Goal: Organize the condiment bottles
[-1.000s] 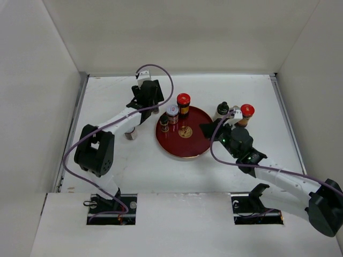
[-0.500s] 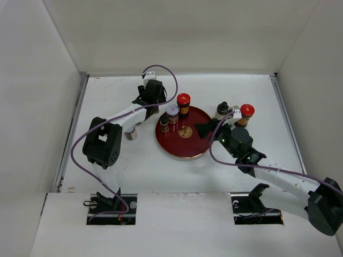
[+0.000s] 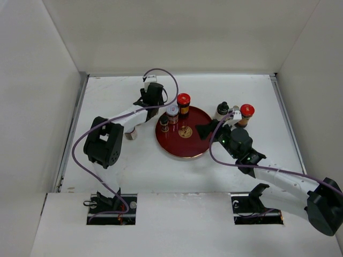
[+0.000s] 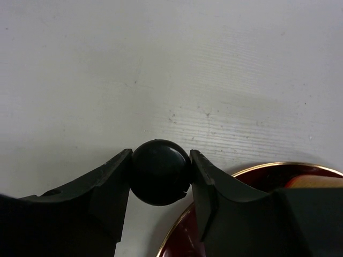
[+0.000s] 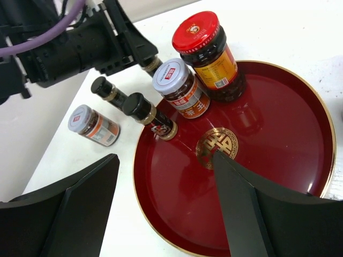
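My left gripper will next lift the dark bottle back over the gold rim [image 4: 252, 169], then lower it onto the empty red surface beside the tray's black-capped bottle.
In the left wrist view my left gripper [image 4: 159, 160] is shut on the round black cap of a small dark bottle [image 4: 159, 172], just outside the red tray's gold rim [image 4: 252, 169]. On the tray [image 5: 252, 160] stand a red-capped jar [image 5: 209, 53], a white-lidded jar [image 5: 179, 88] and a black-capped bottle [image 5: 147, 113]. Another black-capped bottle [image 5: 107, 90] and a silver-lidded jar [image 5: 94, 126] stand on the table left of the tray. My right gripper [image 5: 165, 160] hangs open over the tray's right side with nothing between its fingers.
To the right of the tray [image 3: 184, 142] a black-capped bottle [image 3: 222, 110] and a red-capped jar [image 3: 246, 112] stand close to my right arm. White walls enclose the table on three sides. The left arm's purple cable [image 3: 161, 72] loops above its wrist.
My left gripper moved right toward the tray's upper-left edge and closed on the black cap. My right gripper has opened over the tray.
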Controlling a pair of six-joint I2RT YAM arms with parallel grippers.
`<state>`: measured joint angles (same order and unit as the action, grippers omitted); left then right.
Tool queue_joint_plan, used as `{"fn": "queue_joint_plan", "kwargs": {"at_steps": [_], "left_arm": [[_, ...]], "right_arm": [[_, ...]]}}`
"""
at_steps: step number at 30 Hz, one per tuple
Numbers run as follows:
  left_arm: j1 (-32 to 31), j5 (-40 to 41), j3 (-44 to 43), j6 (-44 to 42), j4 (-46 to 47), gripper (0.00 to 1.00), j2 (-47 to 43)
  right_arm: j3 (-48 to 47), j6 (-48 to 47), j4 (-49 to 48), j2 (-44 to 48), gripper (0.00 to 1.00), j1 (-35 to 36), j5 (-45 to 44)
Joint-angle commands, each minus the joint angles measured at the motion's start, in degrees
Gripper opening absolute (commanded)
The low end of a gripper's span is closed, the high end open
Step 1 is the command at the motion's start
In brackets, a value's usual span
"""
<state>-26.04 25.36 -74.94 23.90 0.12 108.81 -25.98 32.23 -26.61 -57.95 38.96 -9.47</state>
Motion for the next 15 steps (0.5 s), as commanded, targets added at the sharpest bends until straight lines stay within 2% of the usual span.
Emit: {"fn": "queue_joint_plan", "kwargs": {"at_steps": [1, 9, 15], "left_arm": [[-1.7, 2.7, 2.6, -0.9, 1.4, 0.27, -10.0], [-6.8, 6.8, 15.6, -1.1, 0.8, 0.26, -26.4], [-11.1, 9.7, 22.9, 0.2, -5.3, 0.26, -34.5]], "right_arm": [[-0.1, 0.6, -3.1, 0.0, 0.78, -0.5, 0.6], [-0.1, 0.6, -3.0, 0.2, 0.78, -0.5, 0.7], [0.0, 0.6, -2.8, 0.6, 0.79, -0.5, 0.5]]}}
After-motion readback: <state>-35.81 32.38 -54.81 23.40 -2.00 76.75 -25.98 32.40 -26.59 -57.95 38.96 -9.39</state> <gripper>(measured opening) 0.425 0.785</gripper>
